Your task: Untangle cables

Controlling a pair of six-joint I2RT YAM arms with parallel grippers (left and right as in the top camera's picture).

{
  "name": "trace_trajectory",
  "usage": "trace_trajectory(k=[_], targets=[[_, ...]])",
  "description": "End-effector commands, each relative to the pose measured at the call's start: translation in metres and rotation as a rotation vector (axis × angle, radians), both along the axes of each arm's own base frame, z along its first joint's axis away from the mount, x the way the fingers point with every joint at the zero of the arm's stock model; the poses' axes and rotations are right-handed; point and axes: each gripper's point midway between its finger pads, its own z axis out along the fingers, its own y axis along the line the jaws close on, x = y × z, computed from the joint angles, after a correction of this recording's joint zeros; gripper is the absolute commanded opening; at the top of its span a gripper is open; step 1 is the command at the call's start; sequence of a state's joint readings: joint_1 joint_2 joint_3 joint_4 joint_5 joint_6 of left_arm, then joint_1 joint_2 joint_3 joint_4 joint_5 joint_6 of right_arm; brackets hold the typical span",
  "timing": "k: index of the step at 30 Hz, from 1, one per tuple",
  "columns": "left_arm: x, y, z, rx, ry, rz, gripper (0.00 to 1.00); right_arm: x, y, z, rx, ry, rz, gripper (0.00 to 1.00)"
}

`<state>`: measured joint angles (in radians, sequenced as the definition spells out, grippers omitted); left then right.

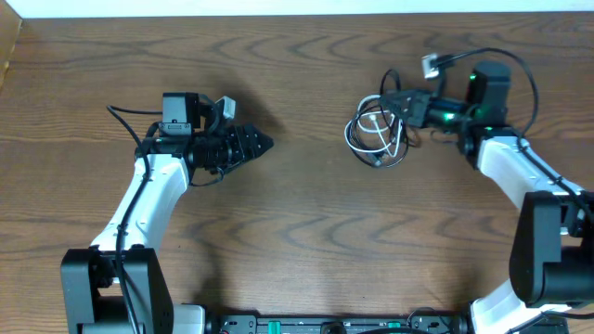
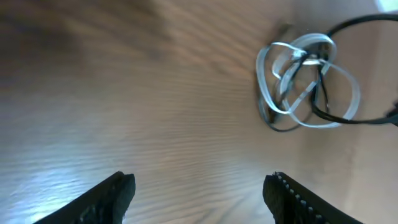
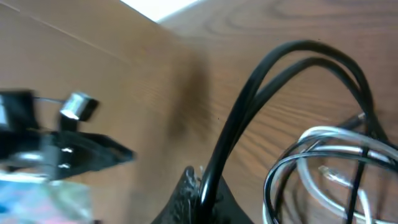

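Note:
My right gripper should next carry the piece of the black cable back past the white loops to the open wood and let go of it there, because that wood is on the left in the overhead view.
The cables [image 1: 376, 134] lie as a small bundle of white and black loops right of the table's middle. My right gripper [image 1: 388, 100] reaches in from the right at the bundle's far edge. In the right wrist view that gripper [image 3: 202, 182] is shut on a doubled strand of the black cable [image 3: 273, 74], and the white loops [image 3: 323, 155] hang to the right. My left gripper [image 1: 258, 144] points right, well short of the bundle. Its jaws [image 2: 199, 186] stand open and empty over bare wood, with the bundle [image 2: 305, 81] ahead of them to the right.
A small light wrist camera is mounted on the right gripper, and a thin black cord [image 1: 529, 74] arcs from it around the right arm. The table's far edge [image 1: 297, 13] meets a white surface.

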<state>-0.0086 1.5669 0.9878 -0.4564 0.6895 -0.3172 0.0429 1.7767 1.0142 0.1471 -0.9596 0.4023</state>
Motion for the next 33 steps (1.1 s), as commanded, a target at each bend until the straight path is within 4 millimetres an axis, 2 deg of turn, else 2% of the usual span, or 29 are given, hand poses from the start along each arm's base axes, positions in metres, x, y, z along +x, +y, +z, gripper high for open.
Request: trace_trajectory(k=[1,8,11,12,14,15,16,20,22,24,28,30,33], targets=[[0.001,0.018,-0.007,0.11,0.007,0.055,0.71,0.001,0.018,-0.019,-0.192,-0.121,0.025,0.01],[-0.003,0.032,-0.017,0.182,0.053,0.113,0.71,-0.032,0.07,-0.059,-0.448,-0.125,0.119,0.01],[-0.005,0.034,-0.019,0.193,0.066,0.121,0.71,-0.05,0.096,-0.066,-0.517,-0.161,0.181,0.01],[-0.005,0.035,-0.019,0.199,0.068,0.124,0.71,-0.053,0.102,-0.067,-0.524,-0.17,0.193,0.05],[-0.005,0.036,-0.02,0.206,0.068,0.126,0.71,-0.062,0.118,-0.067,-0.548,-0.2,0.218,0.53],[-0.005,0.036,-0.02,0.206,0.068,0.126,0.71,-0.065,0.124,-0.067,-0.549,-0.211,0.226,0.65],[-0.005,0.036,-0.02,0.206,0.068,0.127,0.71,-0.066,0.127,-0.065,-0.544,-0.217,0.233,0.73],[-0.006,0.036,-0.021,0.206,0.073,0.126,0.72,-0.068,0.137,-0.046,-0.479,-0.235,0.273,0.89],[-0.007,0.036,-0.022,0.206,0.081,0.125,0.73,-0.066,0.138,-0.033,-0.444,-0.237,0.275,0.91],[-0.009,0.035,-0.025,0.207,0.094,0.122,0.75,-0.056,0.127,-0.011,-0.428,-0.236,0.233,0.91],[-0.011,0.027,-0.028,0.209,0.098,0.098,0.76,-0.048,0.107,0.009,-0.428,-0.244,0.182,0.92],[-0.01,0.02,-0.027,0.209,0.088,0.079,0.76,-0.044,0.092,0.012,-0.436,-0.216,0.142,0.91],[-0.007,0.006,-0.025,0.207,0.054,0.041,0.76,-0.036,0.065,0.004,-0.472,-0.14,0.065,0.9]])
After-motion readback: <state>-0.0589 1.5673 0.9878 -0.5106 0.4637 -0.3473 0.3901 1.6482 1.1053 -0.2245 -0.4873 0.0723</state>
